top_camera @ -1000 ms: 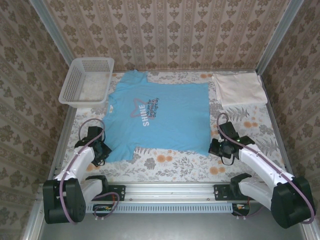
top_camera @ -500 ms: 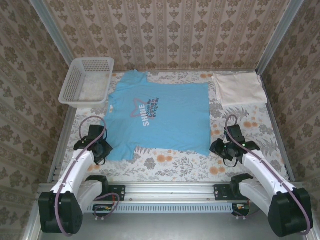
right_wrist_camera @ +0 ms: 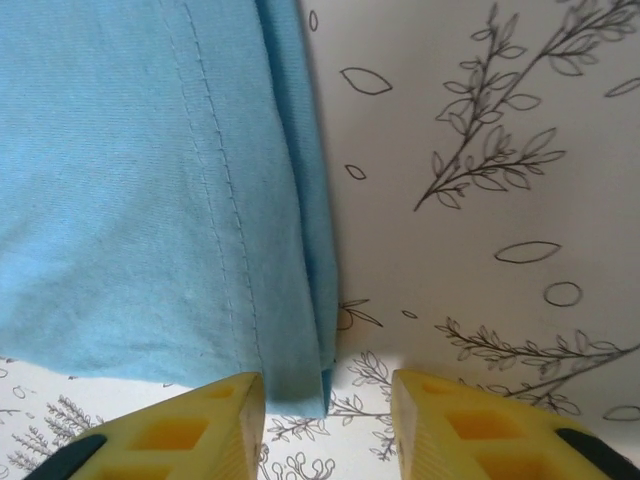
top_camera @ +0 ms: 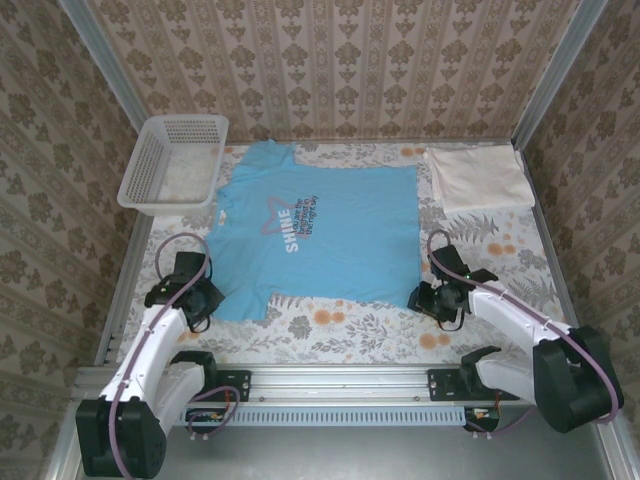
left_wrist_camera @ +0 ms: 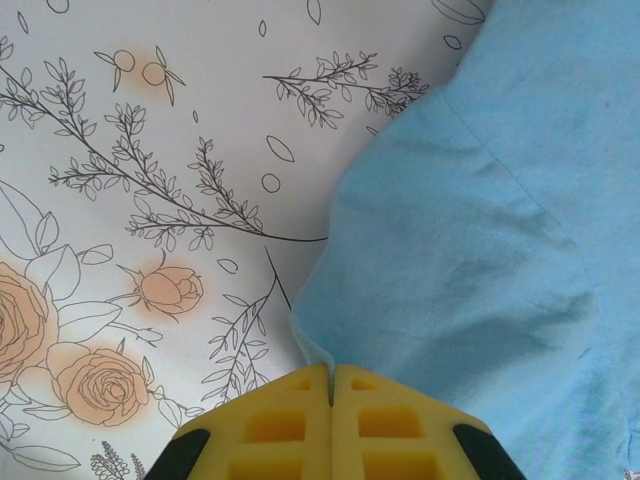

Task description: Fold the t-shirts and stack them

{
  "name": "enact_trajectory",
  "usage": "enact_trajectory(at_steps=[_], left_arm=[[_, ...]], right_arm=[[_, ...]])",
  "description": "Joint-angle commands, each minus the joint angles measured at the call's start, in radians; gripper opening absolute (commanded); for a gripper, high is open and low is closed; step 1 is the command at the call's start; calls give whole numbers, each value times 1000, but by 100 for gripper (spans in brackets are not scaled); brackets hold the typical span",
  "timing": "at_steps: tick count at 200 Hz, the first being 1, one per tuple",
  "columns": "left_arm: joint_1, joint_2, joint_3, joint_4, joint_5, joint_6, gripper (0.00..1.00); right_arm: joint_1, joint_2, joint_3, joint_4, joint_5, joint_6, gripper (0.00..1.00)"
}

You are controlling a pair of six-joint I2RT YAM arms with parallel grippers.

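The near hem corner of the blue shirt is between the yellow fingers of my right gripper, so it will stay low and close on the shirt's corner next.
The light blue t-shirt [top_camera: 320,235] lies spread flat mid-table, print up. The cream-white t-shirt [top_camera: 480,178] rests folded at the back right. My left gripper [top_camera: 207,300] is at the blue shirt's near left sleeve; in the left wrist view its yellow fingers [left_wrist_camera: 270,425] are pressed together with the sleeve's edge [left_wrist_camera: 315,350] pinched between the tips. My right gripper [top_camera: 416,298] is at the shirt's near right hem corner. It stands open in the right wrist view, my right gripper [right_wrist_camera: 325,405] straddling the corner of the hem [right_wrist_camera: 300,385].
A white mesh basket [top_camera: 172,162] sits at the back left, a small gap from the shirt's far sleeve. The floral tablecloth [top_camera: 350,325] shows bare in front of the shirt. Patterned walls close in the table on three sides.
My right gripper has slid left to the shirt's hem corner. The left arm has barely shifted at the sleeve.
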Motion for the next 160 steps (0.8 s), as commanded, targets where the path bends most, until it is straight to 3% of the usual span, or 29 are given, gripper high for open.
enact_trajectory(at_steps=[1,66,112,160], left_arm=[[-7,-13,-9,3,11,14,0],[-8,-13,-8,17,25,30,0],[-36,-12,-9,26,64,23,0],[-125,35,19,20,96,6,0]], right_arm=[[17,46,31,2,36,9,34],[17,114,98,-50,133,-36,0],[-36,67,68,-70,192,-10,0],[-251,-129,-61,-11,66,37,0]])
